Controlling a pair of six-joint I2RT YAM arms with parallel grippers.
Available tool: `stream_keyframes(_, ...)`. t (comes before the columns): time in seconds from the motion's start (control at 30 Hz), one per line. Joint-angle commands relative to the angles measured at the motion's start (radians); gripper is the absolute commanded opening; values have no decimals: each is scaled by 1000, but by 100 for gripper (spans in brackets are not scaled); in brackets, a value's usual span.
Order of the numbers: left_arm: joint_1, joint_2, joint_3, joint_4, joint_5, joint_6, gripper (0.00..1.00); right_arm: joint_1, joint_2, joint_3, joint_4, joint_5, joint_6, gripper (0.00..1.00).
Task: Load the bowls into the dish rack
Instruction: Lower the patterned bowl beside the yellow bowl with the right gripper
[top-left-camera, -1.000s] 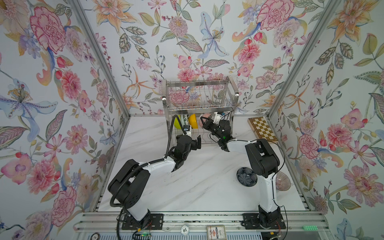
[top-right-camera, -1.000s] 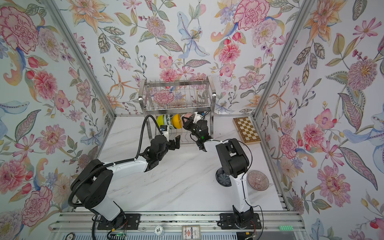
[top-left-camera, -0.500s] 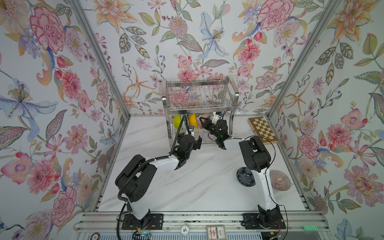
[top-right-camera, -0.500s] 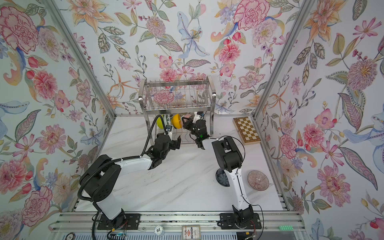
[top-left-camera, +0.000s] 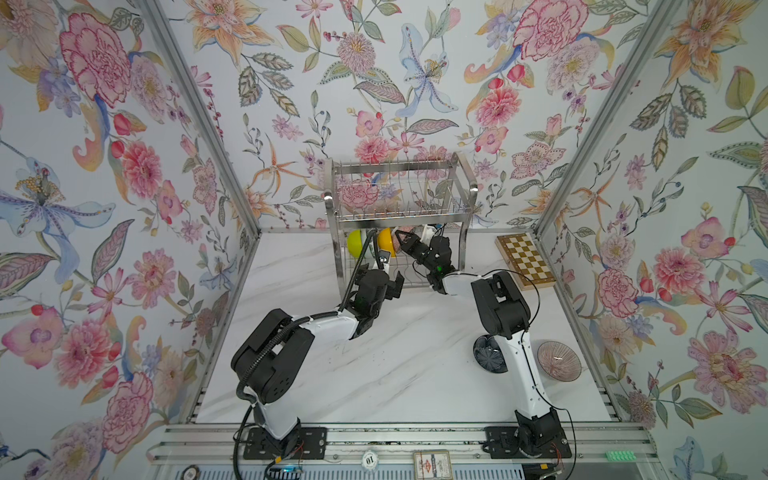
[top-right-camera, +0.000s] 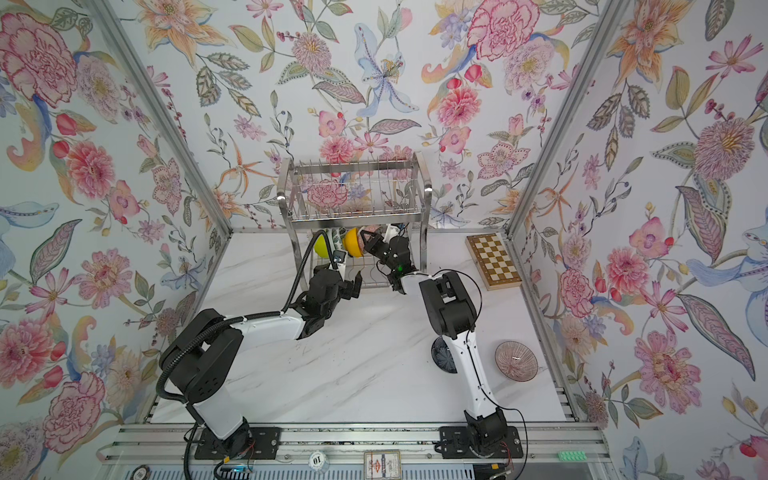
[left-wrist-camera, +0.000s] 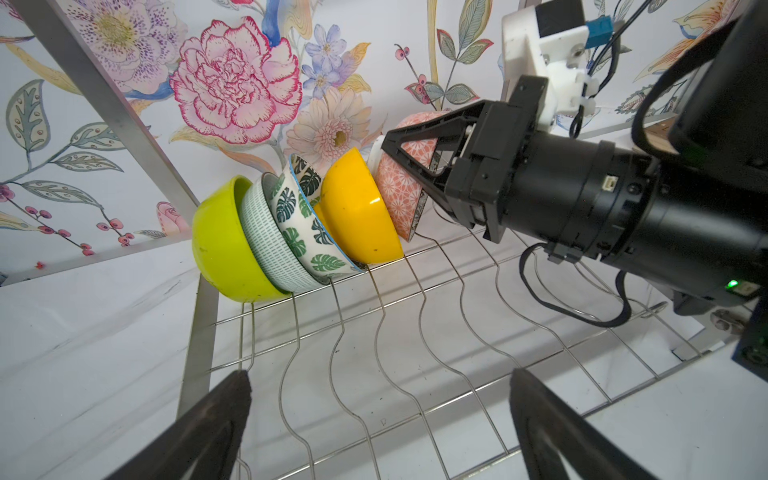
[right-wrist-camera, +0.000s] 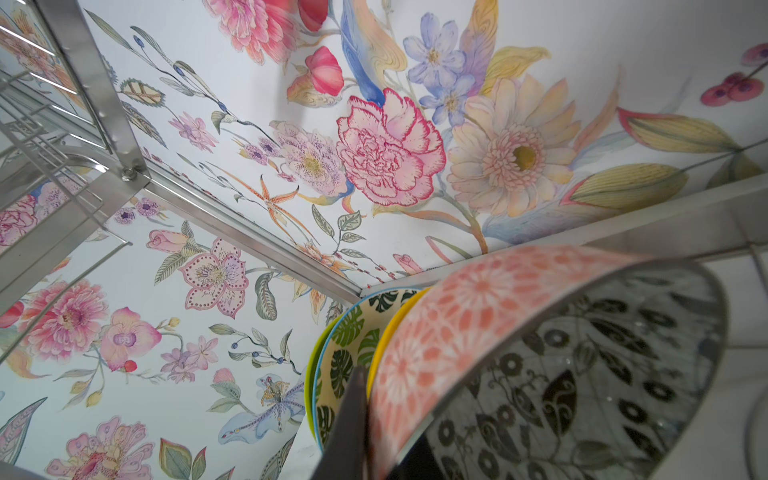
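The loaded bowls lean nested on the dish rack's lower shelf. Next I should gently lower my right gripper toward the orange-yellow bowl (top-right-camera: 352, 242) and let go of the floral bowl's side on that shelf.
The dish rack (top-left-camera: 401, 216) (top-right-camera: 353, 214) stands at the back wall. On its lower tier (left-wrist-camera: 415, 316) lean the lime-yellow bowl (left-wrist-camera: 220, 249) (top-left-camera: 355, 243), pale aqua bowl (left-wrist-camera: 266, 237), green-leaf bowl (left-wrist-camera: 307, 224) and orange-yellow bowl (left-wrist-camera: 357, 212) (top-left-camera: 385, 241). My right gripper (left-wrist-camera: 388, 143) (top-left-camera: 400, 237) is shut on the rim of the black-white floral bowl (left-wrist-camera: 401, 195) (right-wrist-camera: 582, 374), coral-patterned outside, beside the orange-yellow one. My left gripper (left-wrist-camera: 380, 378) (top-left-camera: 392, 284) hangs open and holds nothing at the rack's front. The dark navy bowl (top-left-camera: 487, 353) and pink lined bowl (top-left-camera: 559, 360) lie on the table.
A wooden chessboard (top-left-camera: 524, 259) (top-right-camera: 493, 259) lies right of the rack near the right wall. My right arm's lower link partly covers the navy bowl. The rack's upper tier (top-left-camera: 399, 187) overhangs the bowls. Floral walls close in three sides of the marble table (top-left-camera: 415, 374).
My right gripper has carried the floral bowl a little leftward, closer to the orange-yellow bowl, and its elbow has swung left. The left gripper has stayed open near the rack's front.
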Motion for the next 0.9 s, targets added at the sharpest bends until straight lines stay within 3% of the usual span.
stream_keyframes(0.0, 1, 21, 11, 14, -34, 25, 99, -7, 19, 56, 52, -36, 15, 0)
stream_keyframes(0.87, 10, 6, 0, -1, -27, -18, 99, -10, 76, 145, -62, -79, 52, 0)
